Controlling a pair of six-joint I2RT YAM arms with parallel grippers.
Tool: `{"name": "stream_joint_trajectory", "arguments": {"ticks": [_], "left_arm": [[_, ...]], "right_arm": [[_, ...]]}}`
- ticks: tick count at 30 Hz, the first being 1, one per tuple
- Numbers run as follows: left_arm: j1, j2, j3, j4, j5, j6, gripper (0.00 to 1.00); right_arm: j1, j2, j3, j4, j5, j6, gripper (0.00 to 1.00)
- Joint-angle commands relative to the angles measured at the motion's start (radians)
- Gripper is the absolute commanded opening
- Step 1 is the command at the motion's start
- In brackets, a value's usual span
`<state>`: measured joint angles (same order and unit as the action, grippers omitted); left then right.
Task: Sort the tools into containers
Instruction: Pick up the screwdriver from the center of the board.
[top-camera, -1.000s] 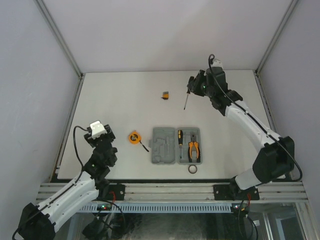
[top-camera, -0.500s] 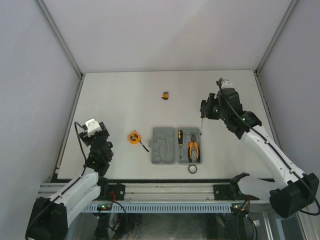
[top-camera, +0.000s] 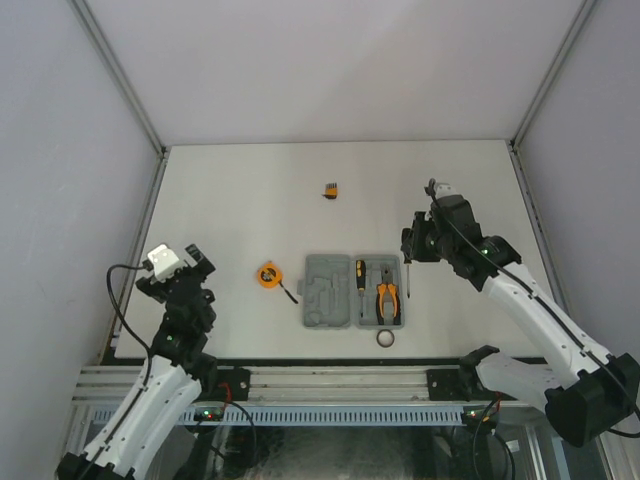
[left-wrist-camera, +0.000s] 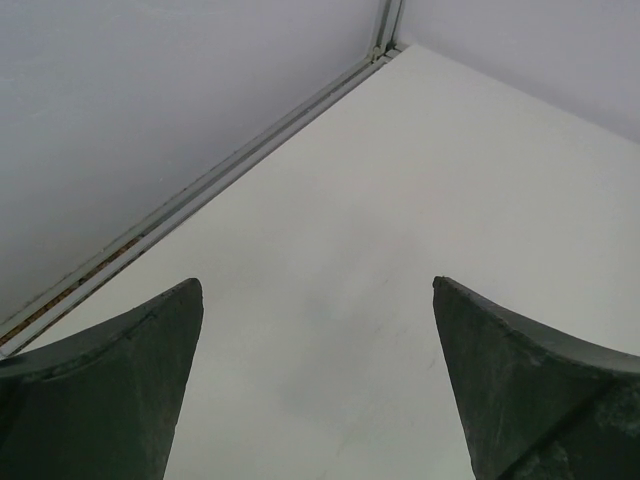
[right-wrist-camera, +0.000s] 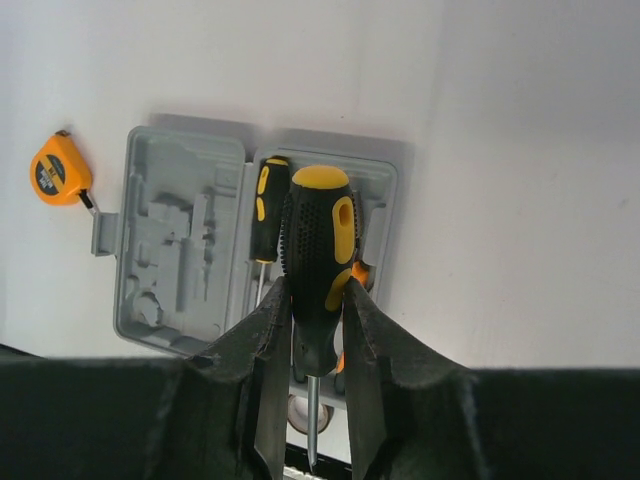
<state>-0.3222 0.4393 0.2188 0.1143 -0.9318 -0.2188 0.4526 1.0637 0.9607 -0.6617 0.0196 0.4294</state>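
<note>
My right gripper moves down onto the bare tabletop beside the case's pliers half next to release the screwdriver, since that part lies clear of tools.
The grey tool case lies open at the table's front centre. It also shows in the right wrist view. One black-and-orange screwdriver and the orange-handled pliers lie in its right half. My right gripper is shut on the second screwdriver, held above the case's right edge with its shaft pointing toward the near edge. The tape measure lies left of the case. The small block lies further back. The ring lies in front of the case. My left gripper is open and empty at the near left.
The left wrist view shows only bare table and the left wall rail between the open fingers. The enclosure walls border the table on the left, back and right. The front rail runs along the near edge.
My right gripper has carried the screwdriver from the far back of the table down to the case's right edge. My left arm has drawn back toward the near left.
</note>
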Motion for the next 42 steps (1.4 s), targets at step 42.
{"name": "stream_joint_trajectory", "arguments": {"ticks": [42], "left_arm": [[-0.204,0.121,-0.098,0.025,-0.231,0.119,1.00]], "right_arm": [[-0.035,0.063,-0.105,0.039,0.017,-0.005,0.01]]}}
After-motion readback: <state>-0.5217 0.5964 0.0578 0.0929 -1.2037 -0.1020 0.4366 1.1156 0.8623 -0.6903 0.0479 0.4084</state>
